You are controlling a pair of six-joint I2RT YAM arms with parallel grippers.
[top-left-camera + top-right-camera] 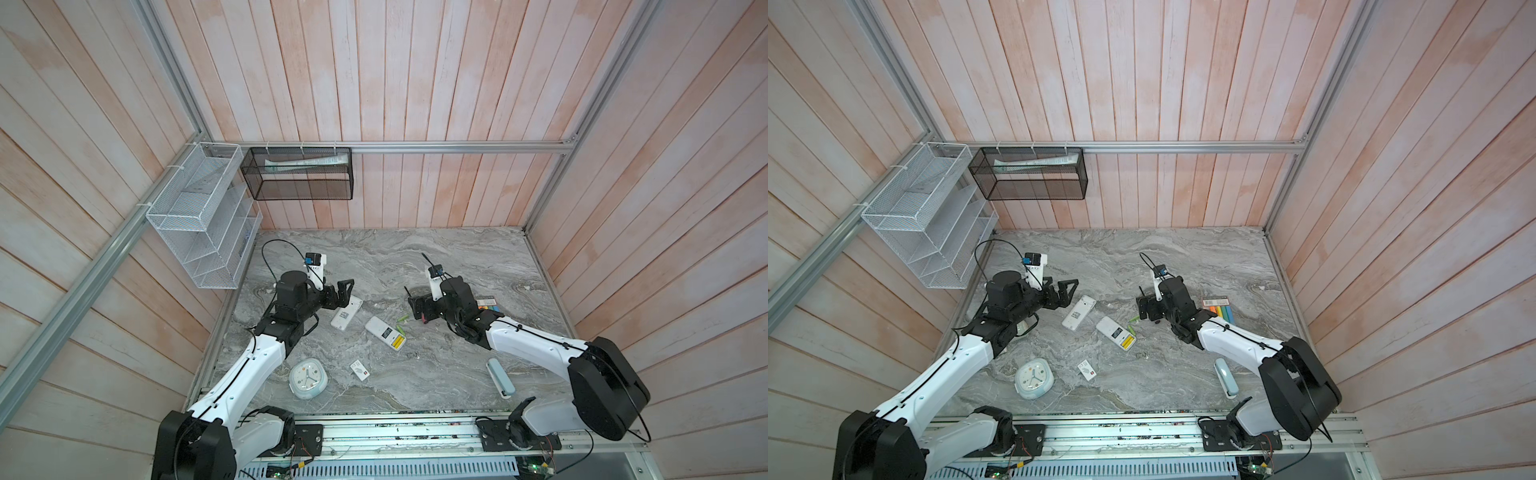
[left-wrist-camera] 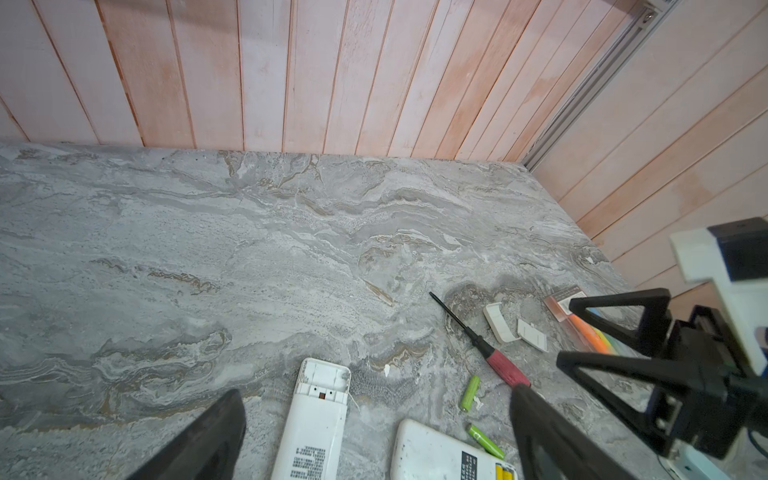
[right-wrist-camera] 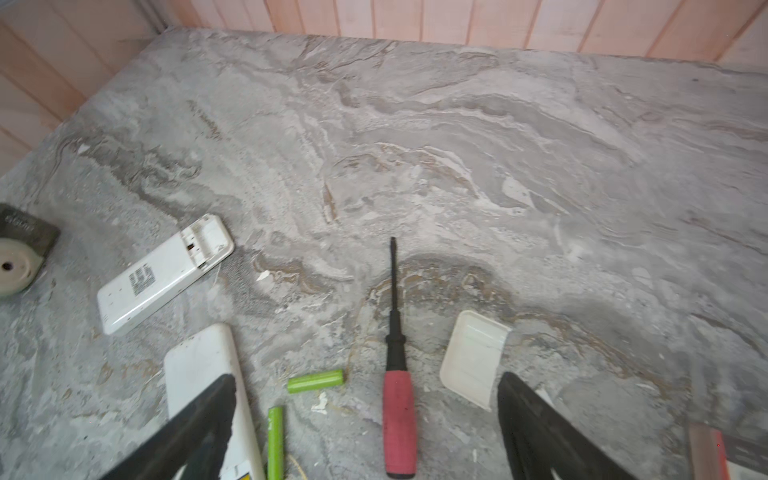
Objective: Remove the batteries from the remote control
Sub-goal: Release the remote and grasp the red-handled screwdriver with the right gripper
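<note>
I should next lower my right gripper onto the screwdriver's red handle point(image 1: 424, 318) point(image 3: 399, 424) and close across it, because the screwdriver already lies lengthwise below and between my gripper's open fingers.
Two white remotes lie face down mid-table. One remote point(image 1: 346, 312) point(image 2: 316, 415) shows a bare battery bay. The other remote point(image 1: 385, 333) point(image 3: 203, 365) holds yellow batteries point(image 1: 398, 343) point(image 2: 505, 471) in its bay. Two green batteries point(image 3: 316, 381) point(image 3: 275, 440) lie loose on the marble beside it. My left gripper point(image 1: 347, 293) point(image 2: 376, 395) hangs open over the bare-bay remote's far end. My right gripper point(image 1: 415, 305) point(image 3: 365, 380) is open, and the red-handled screwdriver point(image 3: 399, 415) lies on the table between its fingers, untouched.
Two white battery covers point(image 2: 500, 324) point(image 2: 532, 334) lie near the screwdriver, a marker pack point(image 1: 488, 305) behind the right arm. An alarm clock point(image 1: 307, 378), a small card point(image 1: 359, 370) and a pale blue case point(image 1: 500, 378) sit toward the front. Wire baskets point(image 1: 199, 216) hang at the back left.
</note>
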